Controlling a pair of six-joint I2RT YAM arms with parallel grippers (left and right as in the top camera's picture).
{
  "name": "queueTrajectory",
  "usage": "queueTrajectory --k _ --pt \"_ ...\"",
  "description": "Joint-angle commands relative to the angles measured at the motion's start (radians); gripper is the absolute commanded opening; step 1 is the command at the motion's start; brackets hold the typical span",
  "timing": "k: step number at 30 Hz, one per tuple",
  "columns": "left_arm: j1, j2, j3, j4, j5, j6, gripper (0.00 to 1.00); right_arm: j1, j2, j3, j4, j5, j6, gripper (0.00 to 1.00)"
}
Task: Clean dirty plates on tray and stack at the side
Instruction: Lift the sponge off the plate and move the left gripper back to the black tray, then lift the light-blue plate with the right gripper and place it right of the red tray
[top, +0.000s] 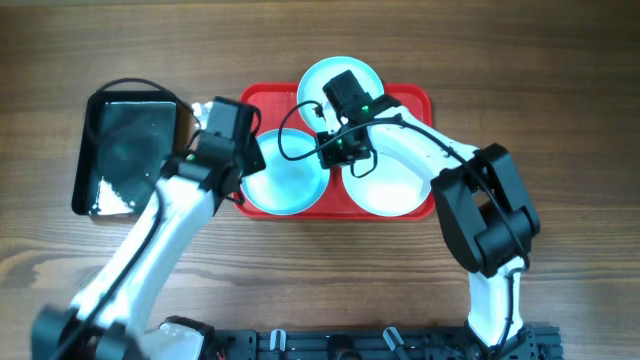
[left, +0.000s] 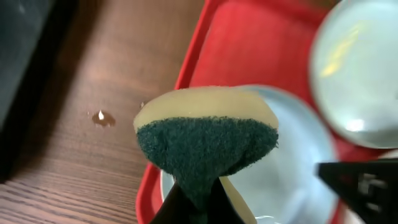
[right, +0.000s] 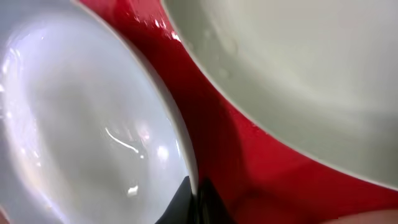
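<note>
The robot will lift its right gripper with the plate, move across the red tray (top: 415, 98) and go down to let go, because the tabletop to the tray's right in the overhead view is bare.
Three plates lie on the red tray (top: 415, 98): one at the back (top: 312, 82), an aqua one at front left (top: 285, 182) and a whiter one at front right (top: 390, 190). My left gripper (top: 243, 152) is shut on a yellow and green sponge (left: 208, 137), held just above the left rim of the front-left plate (left: 292, 162). My right gripper (top: 338, 152) is shut on that plate's right rim (right: 186, 155). The fingers (right: 198, 202) pinch the edge, with the whiter plate (right: 298, 68) beside it. The tray (left: 242, 50) also shows in the left wrist view.
A glossy black tray (top: 125, 150) with wet spots stands on the wooden table left of the red tray, and its edge shows in the left wrist view (left: 25, 37). A water drop (left: 102, 117) lies on the table between them.
</note>
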Motion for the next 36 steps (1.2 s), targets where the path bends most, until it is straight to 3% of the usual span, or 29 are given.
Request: queueTrajectory --k 1,8,15,20,22,27,31,36 --pt "0.053 -0.097 0.021 -0.011 0.044 -0.014 0.04 0.002 -0.111 0.024 -0.009 0.077 -0.045 0.04" --pt "0.29 -0.113 0.019 -0.071 0.205 -0.013 0.04 0.069 -0.281 0.024 -0.032 0.341 -0.156 0.04" --pt "0.49 -0.113 0.019 -0.127 0.293 0.007 0.04 0.201 -0.385 0.024 0.013 0.799 -0.294 0.05" --pt "0.51 -0.113 0.018 -0.156 0.288 0.055 0.04 0.288 -0.385 0.024 0.114 0.961 -0.592 0.04" --pt "0.51 -0.113 0.018 -0.155 0.288 0.055 0.04 0.354 -0.385 0.024 0.247 1.149 -0.791 0.04" --pt "0.51 -0.113 0.018 -0.156 0.288 0.055 0.04 0.431 -0.385 0.024 0.392 1.266 -1.103 0.04" --pt "0.51 -0.113 0.018 -0.156 0.288 0.055 0.04 0.475 -0.385 0.024 0.498 1.328 -1.264 0.04" --pt "0.51 -0.111 0.017 -0.156 0.288 0.055 0.04 0.496 -0.385 0.023 0.542 1.369 -1.323 0.04"
